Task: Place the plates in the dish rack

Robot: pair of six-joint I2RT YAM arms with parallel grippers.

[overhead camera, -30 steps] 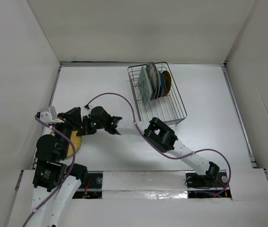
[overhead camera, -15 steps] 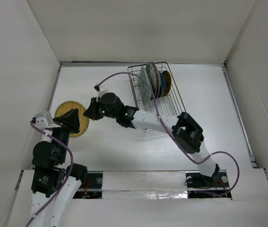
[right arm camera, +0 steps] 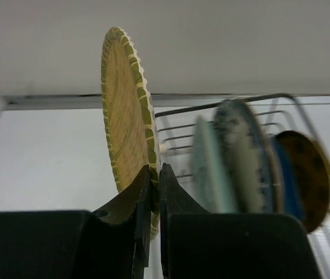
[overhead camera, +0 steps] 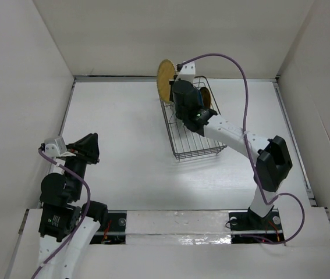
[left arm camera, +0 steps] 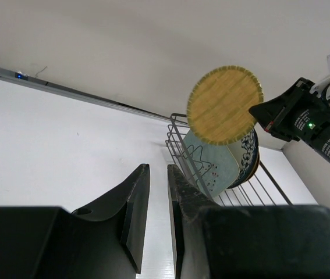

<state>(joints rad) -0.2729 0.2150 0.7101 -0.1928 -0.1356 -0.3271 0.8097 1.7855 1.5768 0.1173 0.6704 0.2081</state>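
Note:
I should next lower the yellow-gold plate on edge with my right gripper into the empty slot beside the mint-green plate and let go of the yellow-gold plate's rim. That slot is below my right gripper.
My right gripper (overhead camera: 174,87) is shut on the rim of a small yellow-gold plate (overhead camera: 165,80) and holds it upright on edge above the far left corner of the grey wire dish rack (overhead camera: 202,142). The right wrist view shows the jaws (right arm camera: 155,171) pinching this plate (right arm camera: 124,116). In the rack stand a mint-green plate (right arm camera: 208,163), a blue-and-white floral plate (right arm camera: 240,148) and another yellow-gold plate (right arm camera: 304,174), all upright. My left gripper (overhead camera: 93,141) is at the near left, slightly open and empty (left arm camera: 158,171). The held plate (left arm camera: 223,104) also shows in the left wrist view.
White walls enclose the table; the back wall (overhead camera: 176,35) is just behind the rack. The right arm (overhead camera: 234,133) stretches over the rack's right side. The rack's near half (overhead camera: 197,145) holds no plates.
The right gripper took the yellow-gold plate from beside the left gripper at the near left and carried it up and right to the rack's far end. The left gripper now has no plate.

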